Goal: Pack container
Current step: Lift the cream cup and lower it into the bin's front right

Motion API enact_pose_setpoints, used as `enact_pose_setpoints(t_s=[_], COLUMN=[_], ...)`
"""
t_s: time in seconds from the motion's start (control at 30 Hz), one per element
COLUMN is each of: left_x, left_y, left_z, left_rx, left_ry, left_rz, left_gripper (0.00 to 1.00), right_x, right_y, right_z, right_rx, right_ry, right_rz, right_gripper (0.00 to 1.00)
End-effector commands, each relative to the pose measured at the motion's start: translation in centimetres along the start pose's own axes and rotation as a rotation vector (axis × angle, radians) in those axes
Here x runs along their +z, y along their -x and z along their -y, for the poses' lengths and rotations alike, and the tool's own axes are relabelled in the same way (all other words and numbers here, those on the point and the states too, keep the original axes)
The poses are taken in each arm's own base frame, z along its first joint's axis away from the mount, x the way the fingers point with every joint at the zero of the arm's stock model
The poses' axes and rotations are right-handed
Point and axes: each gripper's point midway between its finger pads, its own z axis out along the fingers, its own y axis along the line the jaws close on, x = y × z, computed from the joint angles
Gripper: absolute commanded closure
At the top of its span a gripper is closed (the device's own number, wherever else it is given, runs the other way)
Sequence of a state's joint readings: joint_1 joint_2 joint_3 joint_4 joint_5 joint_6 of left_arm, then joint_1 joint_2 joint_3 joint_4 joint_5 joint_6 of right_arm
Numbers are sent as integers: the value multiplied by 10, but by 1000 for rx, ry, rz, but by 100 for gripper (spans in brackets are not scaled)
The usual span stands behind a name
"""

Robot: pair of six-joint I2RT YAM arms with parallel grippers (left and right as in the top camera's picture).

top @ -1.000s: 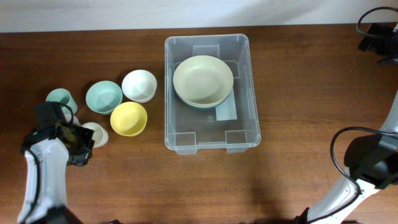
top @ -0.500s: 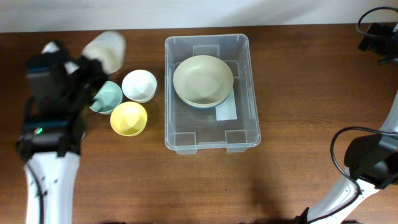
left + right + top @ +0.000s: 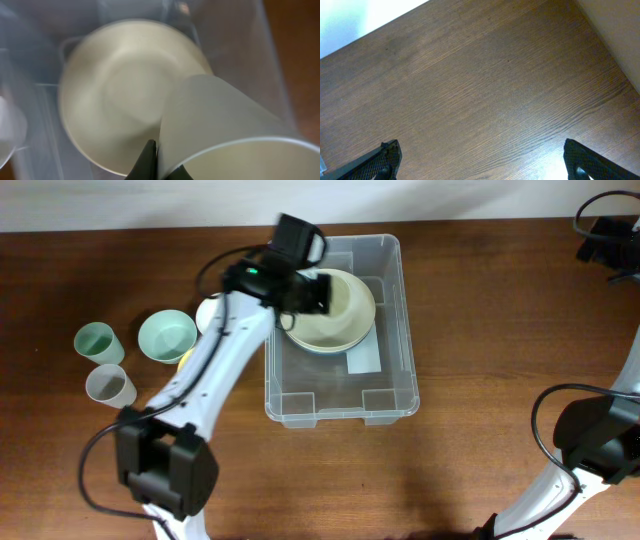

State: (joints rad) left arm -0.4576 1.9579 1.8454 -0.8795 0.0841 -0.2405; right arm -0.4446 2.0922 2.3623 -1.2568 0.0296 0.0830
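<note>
My left gripper turns, comes back past the plate and lowers the cup to the container's bottom by the white label point(image 3: 366, 360) next, since the plate leaves it open.
The container point(image 3: 408, 370) is a large clear tub at the table's middle. Inside it a cream plate point(image 3: 345, 320) lies on a pale blue dish, next to the white label point(image 3: 366, 360). My left gripper point(image 3: 310, 288) hangs over the plate and is shut on the rim wall of a cream cup point(image 3: 225, 125), which is tilted on its side above the plate point(image 3: 110, 90). In the left wrist view the fingers point(image 3: 156, 162) pinch the cup wall. My right gripper point(image 3: 485, 162) is open and empty over bare wood at the far right point(image 3: 603, 242).
Left of the container stand a green cup point(image 3: 98, 340), a pale grey cup point(image 3: 110, 385) and a teal bowl point(image 3: 167, 335). A white bowl point(image 3: 208, 315) and a yellow bowl point(image 3: 184, 361) are mostly hidden under my left arm.
My left arm has lifted the cream cup from the table's left side and swung it right and over the plate in the container. The right arm has not moved.
</note>
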Motion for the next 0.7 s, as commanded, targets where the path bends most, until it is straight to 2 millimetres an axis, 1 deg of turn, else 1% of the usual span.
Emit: enact_pose_setpoints(t_s=[0.0, 0.03, 0.2, 0.23, 0.3, 0.37, 0.47, 0.53, 0.67], left_x=[-6, -3, 5, 10, 18, 31, 42, 53, 67], left_y=[4, 0, -11, -17, -27, -38, -54, -62, -71], left_z=[23, 31, 55, 66, 73, 74, 79, 79, 76], left_rx=[303, 341, 487, 548, 574, 580, 608, 658, 675], left_ry=[29, 19, -12, -43, -64, -71, -125, -147, -148], left_rz=[18, 11, -6, -21, -50, -95, -153, -177, -213], left_gripper=[100, 100, 100, 100, 100, 100, 100, 100, 100], right_x=[-10, -10, -10, -10, -10, -10, -10, -10, -10], right_y=[7, 7, 7, 7, 7, 7, 7, 7, 7], right_z=[2, 2, 2, 2, 2, 2, 2, 2, 2], right_rx=[13, 13, 13, 13, 13, 13, 13, 13, 13], right_ry=[-6, -6, -6, -6, -6, -6, -6, -6, -6], right_rz=[30, 30, 30, 30, 30, 30, 30, 30, 30], right_gripper=[1, 1, 1, 1, 2, 1, 1, 1, 1])
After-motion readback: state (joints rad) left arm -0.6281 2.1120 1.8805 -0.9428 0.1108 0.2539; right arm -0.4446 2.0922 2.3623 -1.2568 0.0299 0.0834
